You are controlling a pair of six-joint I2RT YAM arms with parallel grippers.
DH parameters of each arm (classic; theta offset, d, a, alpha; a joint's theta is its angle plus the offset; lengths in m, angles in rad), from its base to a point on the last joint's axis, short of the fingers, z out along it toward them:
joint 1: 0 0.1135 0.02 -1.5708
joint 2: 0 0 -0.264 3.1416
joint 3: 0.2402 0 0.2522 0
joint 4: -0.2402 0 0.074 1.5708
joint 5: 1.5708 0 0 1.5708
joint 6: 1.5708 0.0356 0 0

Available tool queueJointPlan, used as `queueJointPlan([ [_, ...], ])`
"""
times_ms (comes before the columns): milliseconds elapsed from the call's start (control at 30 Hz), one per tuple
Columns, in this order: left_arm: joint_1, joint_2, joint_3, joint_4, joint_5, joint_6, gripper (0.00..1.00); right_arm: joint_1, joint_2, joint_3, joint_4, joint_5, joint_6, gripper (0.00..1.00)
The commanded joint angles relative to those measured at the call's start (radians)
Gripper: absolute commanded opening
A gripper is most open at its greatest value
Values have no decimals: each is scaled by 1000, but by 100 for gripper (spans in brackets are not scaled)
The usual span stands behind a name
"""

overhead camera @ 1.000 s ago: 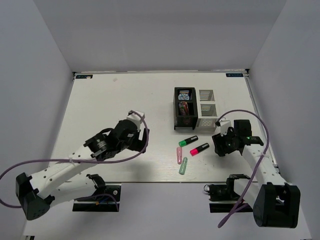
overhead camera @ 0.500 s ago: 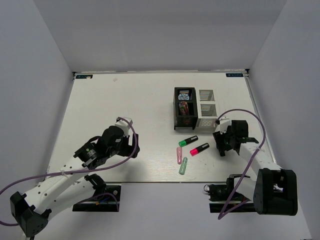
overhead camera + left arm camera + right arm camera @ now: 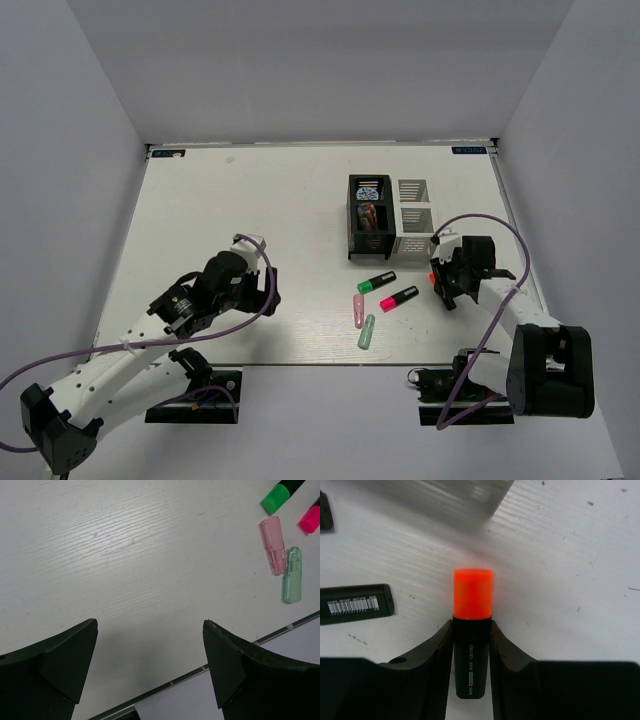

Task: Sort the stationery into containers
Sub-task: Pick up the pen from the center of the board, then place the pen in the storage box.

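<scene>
My right gripper raises the highlighter next, carries it outward over the white mesh container's empty far section (image 3: 412, 191) and releases it, since that section lies outward of it.
My right gripper (image 3: 440, 277) (image 3: 471, 624) is shut on the black body of an orange-capped highlighter (image 3: 473, 592), low over the table just right of the white mesh container (image 3: 415, 216). The black slatted container (image 3: 354, 228) holds a round tub with a blue-white lid (image 3: 369, 189) and a clear tub of colorful pieces (image 3: 369, 214). A green-capped highlighter (image 3: 376, 282) (image 3: 276, 499), a pink-capped highlighter (image 3: 399, 298) (image 3: 311, 519), a pale pink capsule (image 3: 358, 310) (image 3: 272, 546) and a green capsule (image 3: 367, 331) (image 3: 292, 575) lie on the table. My left gripper (image 3: 258, 290) (image 3: 150, 627) hangs open and holds nothing, left of them.
The table's near edge (image 3: 190, 672) runs just beneath my left gripper. A black highlighter body with a barcode label (image 3: 355, 604) lies left of my right fingers. The blurred white mesh container (image 3: 445, 495) stands close ahead of the orange cap. Grey walls enclose the table.
My right gripper's jaws have closed onto the orange-capped highlighter. The left arm pulled back toward the near left, then held still with its jaws wide.
</scene>
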Motion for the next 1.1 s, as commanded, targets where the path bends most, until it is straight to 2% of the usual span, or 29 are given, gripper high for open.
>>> queueJointPlan([
  [0, 5, 6, -6, 43, 56, 3, 95, -2, -9, 15, -180, -36, -13, 0],
  [33, 6, 11, -10, 51, 75, 5, 94, -5, -50, 31, -232, -63, -21, 0],
  [167, -10, 66, -11, 101, 217, 11, 87, -7, -182, 82, -372, -346, -89, 0],
  [300, -101, 217, 72, 103, 209, 34, 68, -4, -238, 183, -348, -418, -68, 0],
  [333, -115, 239, 83, 100, 205, 37, 64, -4, -229, 206, -324, -421, -56, 0],
  [433, -161, 319, 121, 95, 187, 45, 59, -5, -186, 335, -305, -465, -19, 0],
  [600, -166, 339, 128, 118, 185, 29, 59, -4, -56, 563, -250, -531, 64, 0],
  [700, -167, 345, 131, 120, 187, 22, 59, -2, 23, 631, -166, -533, 97, 0],
  [733, -167, 347, 135, 120, 190, 14, 59, -4, 38, 665, -76, -536, 125, 0],
  [800, -169, 354, 140, 118, 193, 9, 59, -4, 121, 685, -25, -542, 157, 0],
  [833, -172, 357, 141, 121, 193, 0, 59, -2, 142, 709, 76, -547, 207, 0],
  [900, -175, 368, 149, 121, 192, -8, 59, -4, 239, 731, 152, -565, 248, 0],
  [933, -175, 371, 149, 114, 189, -14, 59, -2, 262, 743, 252, -579, 287, 0],
  [1067, -181, 394, 161, 98, 172, -27, 59, -4, 411, 798, 403, -643, 344, 0],
])
